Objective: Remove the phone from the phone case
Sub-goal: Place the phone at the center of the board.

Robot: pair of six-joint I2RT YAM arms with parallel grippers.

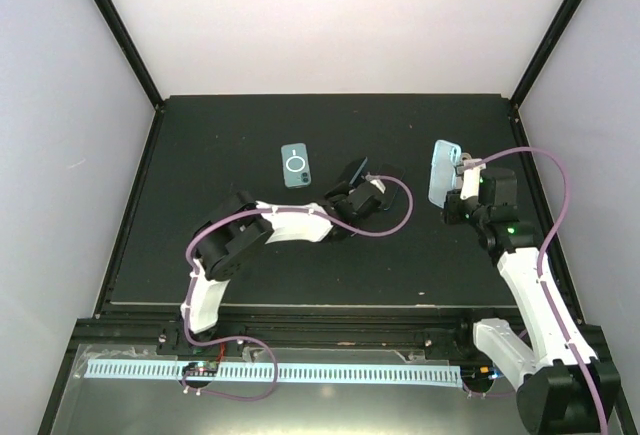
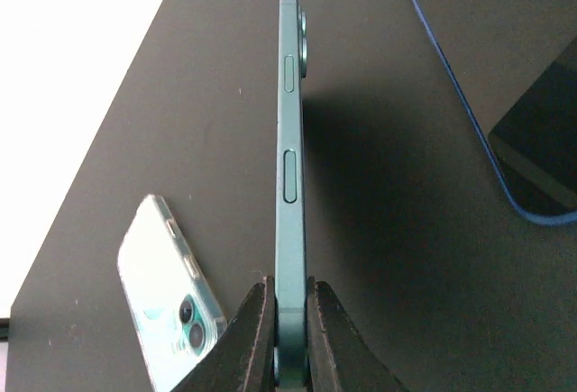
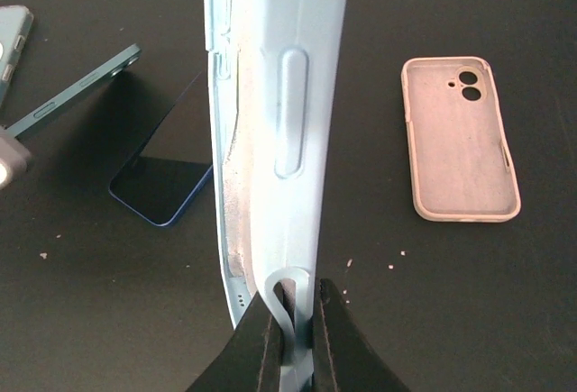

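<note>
My right gripper will move down and release the light blue case [image 3: 284,95] onto the bare mat [image 3: 365,153] beside the pink case, because that clear spot is below the gripper.
My left gripper [image 2: 288,282] is shut on the lower end of a bare teal phone [image 2: 289,131], holding it edge-on above the dark mat. In the top view the left gripper [image 1: 352,188] is near the mat's middle. My right gripper [image 3: 296,288] is shut on a folded wall of a light blue phone case [image 3: 284,95], which it holds upright. The case's pale inner lining shows and no phone is seen in it. In the top view the case [image 1: 443,170] stands at the right gripper [image 1: 457,193], well apart from the left gripper.
A phone in a clear case [image 1: 296,165] lies camera-side up on the mat [image 1: 250,275], also in the left wrist view [image 2: 169,297]. A blue phone [image 3: 162,171] lies screen up and an empty pink case [image 3: 460,140] lies open side up. Black frame posts edge the mat.
</note>
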